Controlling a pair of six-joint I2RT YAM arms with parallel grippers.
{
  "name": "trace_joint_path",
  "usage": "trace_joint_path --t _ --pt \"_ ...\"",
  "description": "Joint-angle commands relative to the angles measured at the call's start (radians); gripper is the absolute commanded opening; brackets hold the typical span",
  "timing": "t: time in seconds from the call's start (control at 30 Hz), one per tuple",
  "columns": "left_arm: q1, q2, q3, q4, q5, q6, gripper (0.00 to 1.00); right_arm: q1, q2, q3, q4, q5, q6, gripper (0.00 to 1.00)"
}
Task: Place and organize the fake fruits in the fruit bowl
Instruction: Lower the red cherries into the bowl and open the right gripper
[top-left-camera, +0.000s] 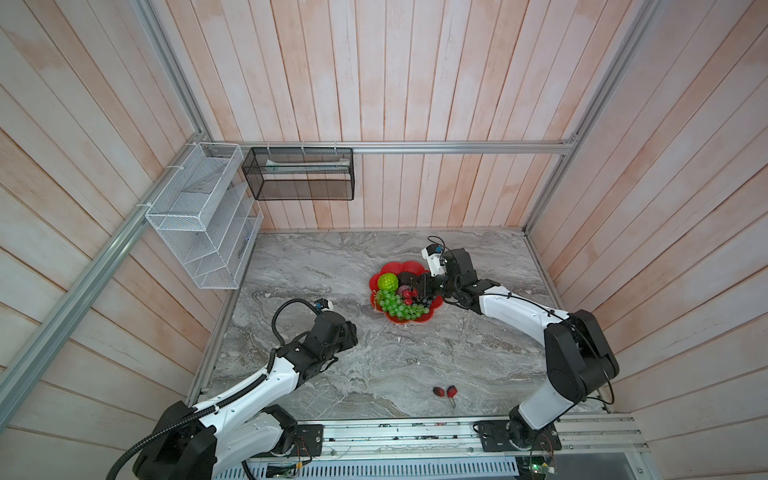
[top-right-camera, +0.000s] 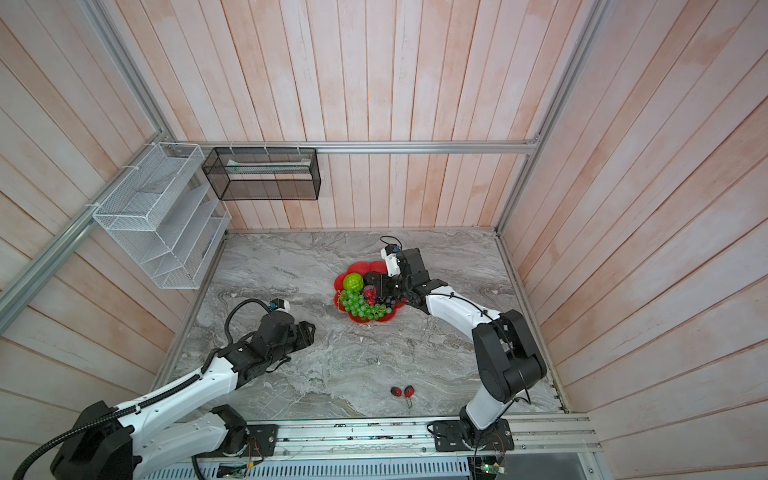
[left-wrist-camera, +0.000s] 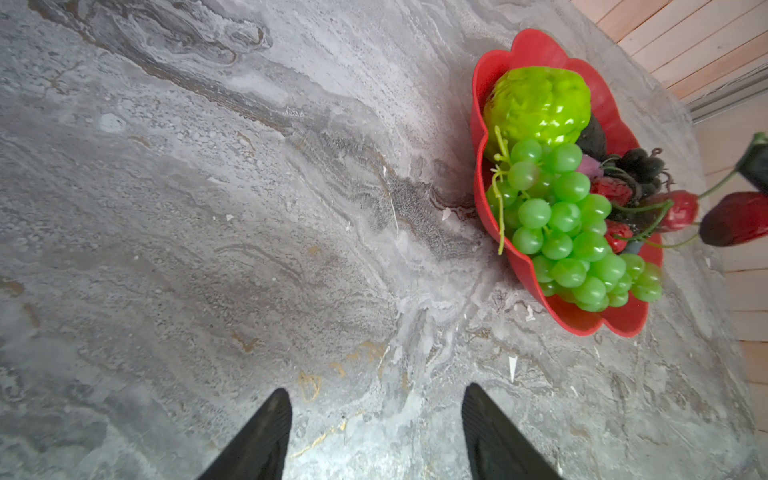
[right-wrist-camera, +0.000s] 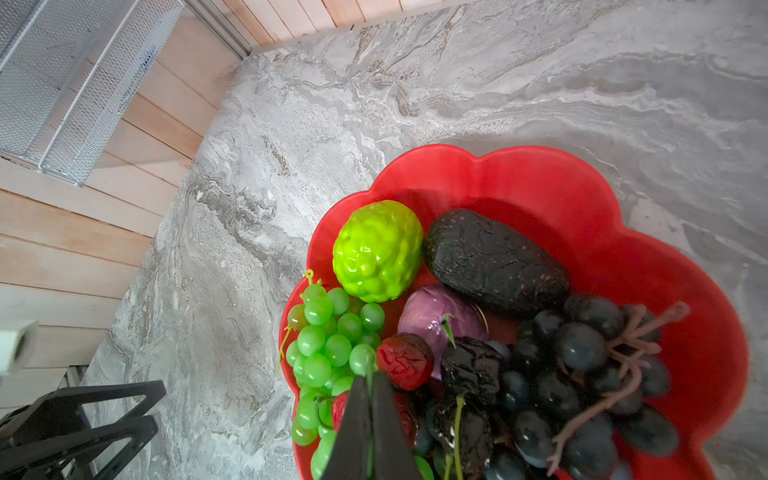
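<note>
The robot's right gripper next needs to move gently toward the dark grape bunch and down over the bowl's middle (top-left-camera: 408, 293) (right-wrist-camera: 428, 380) and let go of the stem of red berries there, because its berries hang above the fruit.
The red scalloped fruit bowl (top-left-camera: 417, 266) (top-right-camera: 376, 266) (left-wrist-camera: 536, 43) (right-wrist-camera: 540, 174) holds the green grape bunch (top-left-camera: 399, 306) (left-wrist-camera: 569, 224) (right-wrist-camera: 328, 345), a bumpy lime-green ball (top-left-camera: 387, 281) (right-wrist-camera: 376, 249), a dark avocado-like oval (right-wrist-camera: 494, 262), a purple ball (right-wrist-camera: 432, 311) and the dark grape bunch (right-wrist-camera: 582, 374). My right gripper (top-left-camera: 409, 287) (right-wrist-camera: 370, 380) hovers over the bowl, shut on the thin green stem of red berries (left-wrist-camera: 681, 210) that dangle above the fruit. Two red berries lie on the table near the front. My left gripper (top-left-camera: 353, 332) (left-wrist-camera: 376, 399) is open over bare table, left of the bowl.
A white mesh rack (top-left-camera: 199, 216) and a black mesh basket (top-left-camera: 299, 174) hang on the back-left walls. The marble table (top-left-camera: 332, 266) is walled on three sides, with the arm bases on a rail (top-left-camera: 415, 434) along its front edge.
</note>
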Motion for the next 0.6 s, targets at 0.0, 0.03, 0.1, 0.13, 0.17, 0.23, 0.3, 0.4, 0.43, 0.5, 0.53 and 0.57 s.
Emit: trace_joint_path --t 0.0,0.03,0.1,0.13,0.17,0.23,0.3,0.4,0.43,0.5,0.53,0.57 --pt "0.008 -0.004 -0.001 0.013 -0.013 -0.002 0.68 -0.013 0.019 -0.029 0.011 -0.004 -0.012 0.0" --pt "0.008 -0.002 0.001 0.013 -0.013 -0.002 0.68 -0.015 0.023 -0.031 0.018 -0.005 -0.01 0.0" --pt "0.008 0.003 0.008 0.012 -0.013 -0.003 0.68 -0.019 0.033 -0.034 0.035 -0.006 -0.012 0.0" --pt "0.008 0.004 0.01 0.01 -0.012 -0.003 0.68 -0.021 0.035 -0.035 0.041 -0.007 -0.014 0.0" --pt "0.008 0.004 0.013 0.009 -0.012 -0.003 0.68 -0.026 0.041 -0.038 0.05 -0.011 -0.014 0.0" --pt "0.008 0.007 0.016 0.008 -0.014 -0.003 0.68 -0.035 0.048 -0.038 0.069 -0.026 -0.011 0.0" --pt "0.008 0.01 0.022 0.006 -0.016 -0.003 0.68 -0.045 0.049 -0.034 0.082 -0.03 -0.008 0.0" --pt "0.008 0.019 0.033 -0.001 -0.016 -0.003 0.68 -0.051 0.028 -0.03 0.113 0.001 0.0 0.0" --pt "0.008 0.021 0.037 -0.002 -0.016 -0.003 0.68 -0.054 0.027 -0.024 0.117 0.001 -0.003 0.0" --pt "0.009 0.025 0.045 -0.002 -0.015 0.0 0.68 -0.06 0.042 -0.006 0.114 -0.007 -0.014 0.0" --pt "0.008 0.026 0.049 -0.004 -0.014 0.002 0.68 -0.063 0.053 0.002 0.114 -0.016 -0.015 0.0" --pt "0.008 0.029 0.052 -0.005 -0.015 0.003 0.68 -0.065 0.065 0.012 0.111 -0.031 -0.018 0.0"
